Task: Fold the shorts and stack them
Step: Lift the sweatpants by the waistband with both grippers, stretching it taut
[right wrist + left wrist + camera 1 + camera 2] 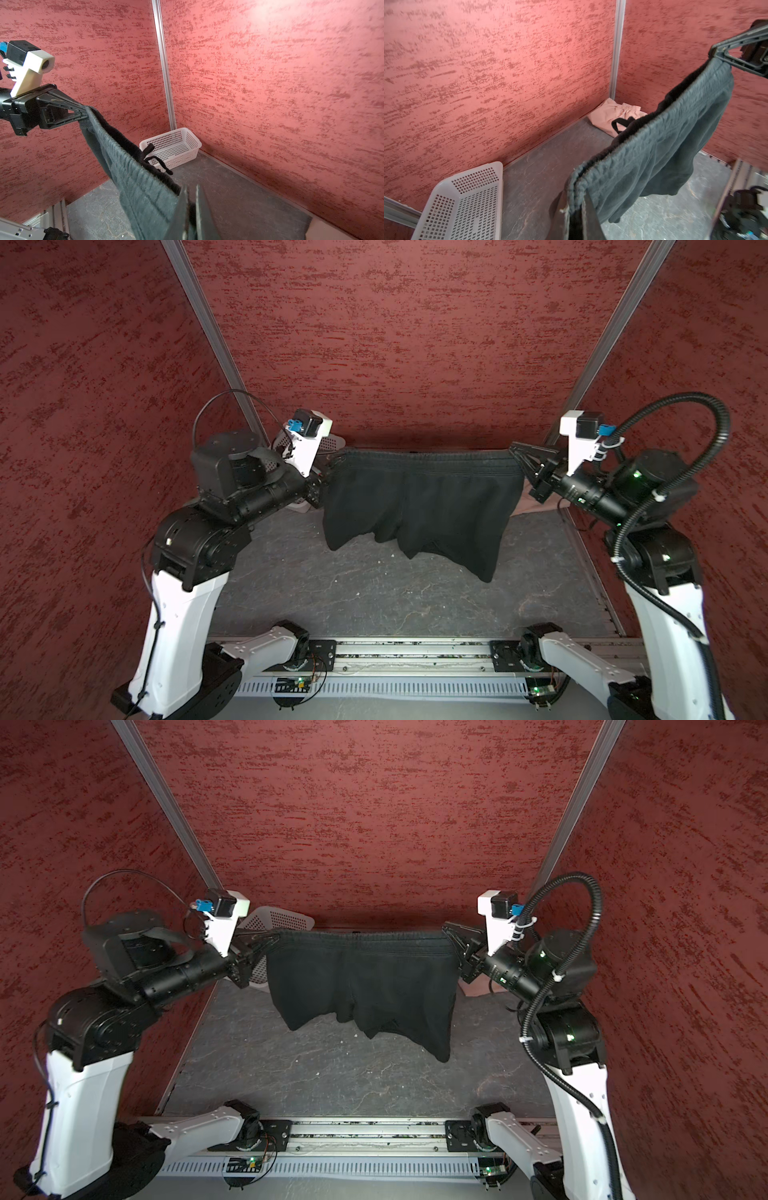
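The waistband's end goes down and outward in my left gripper next and is released there, since bare tabletop point(530, 186) beside the basket lies below and outward.
The black shorts point(424, 497) point(361, 977) hang spread out in the air above the dark table, waistband up and stretched level, legs dangling. My left gripper point(328, 472) point(578, 209) is shut on the waistband's left end. My right gripper point(515, 452) point(191, 193) is shut on the right end. A black drawstring loop point(155, 160) dangles from the middle of the waistband. The pink shorts point(612, 116) point(473, 988) lie folded on the table in the back right corner, mostly hidden behind my right arm in both top views.
A white perforated basket point(276, 919) point(172, 149) point(467, 199) stands in the back left corner, behind my left gripper. Red textured walls point(395, 344) close in the back and both sides. A metal rail point(415, 655) with the arm bases runs along the front edge.
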{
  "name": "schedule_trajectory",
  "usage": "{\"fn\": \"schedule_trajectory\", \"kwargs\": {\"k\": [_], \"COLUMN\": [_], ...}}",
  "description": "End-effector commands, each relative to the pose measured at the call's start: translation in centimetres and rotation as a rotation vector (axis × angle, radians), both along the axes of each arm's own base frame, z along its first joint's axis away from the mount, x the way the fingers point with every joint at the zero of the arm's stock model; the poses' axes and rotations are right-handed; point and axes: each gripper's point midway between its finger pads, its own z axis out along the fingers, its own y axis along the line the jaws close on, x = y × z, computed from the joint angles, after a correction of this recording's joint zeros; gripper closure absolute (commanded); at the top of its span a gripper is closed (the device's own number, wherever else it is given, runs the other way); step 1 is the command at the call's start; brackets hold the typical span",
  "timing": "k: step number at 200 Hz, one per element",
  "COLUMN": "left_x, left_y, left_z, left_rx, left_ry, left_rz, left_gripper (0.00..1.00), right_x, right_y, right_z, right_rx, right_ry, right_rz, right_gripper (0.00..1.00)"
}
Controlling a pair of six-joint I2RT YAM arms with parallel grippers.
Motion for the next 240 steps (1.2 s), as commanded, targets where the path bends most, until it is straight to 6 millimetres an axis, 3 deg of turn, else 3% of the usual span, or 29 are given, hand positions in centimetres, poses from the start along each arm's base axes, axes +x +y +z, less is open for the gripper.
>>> {"fn": "schedule_trajectory", "kwargs": {"k": [1,52,88,131,157,177,207,240], "left_x": [-0.5,2.7,2.4,1.3,-0.1,-0.3,1.9,6.2], "left_y": [3.7,6.1,7.9,6.8,7.7,7.8,6.3,5.1], "left_z": [-1.3,-7.6,-5.9,-5.1,-4.6,-4.9,-6.2,-8.5], "left_rx": [0.065,0.228,0.231,0.176,0.160,0.160,0.186,0.253], "left_ry": [0.069,0.318,0.234,0.203,0.206,0.214,0.283,0.387], "left_rz": [0.183,0.401,0.478,0.399,0.413,0.416,0.399,0.437], "left_gripper": [1.00,1.00,1.00,1.00,1.00,1.00,1.00,1.00], "right_x": [0.5,4.0,2.9,1.7,0.0,-0.3,2.4,6.8], "right_y": [-2.4,-0.9,-1.1,-0.5,-0.2,-0.4,-0.9,-0.4], "right_z": [0.0,-4.8,-3.4,-3.2,-3.0,-3.1,-4.4,-6.7], "right_rx": [-0.014,-0.006,0.005,-0.003,0.004,0.005,-0.003,-0.009], "right_ry": [0.017,0.202,0.136,0.141,0.140,0.143,0.191,0.264], "right_rz": [-0.157,-0.097,-0.094,-0.041,-0.007,-0.019,-0.080,-0.092], "right_gripper": [1.00,1.00,1.00,1.00,1.00,1.00,1.00,1.00]}}
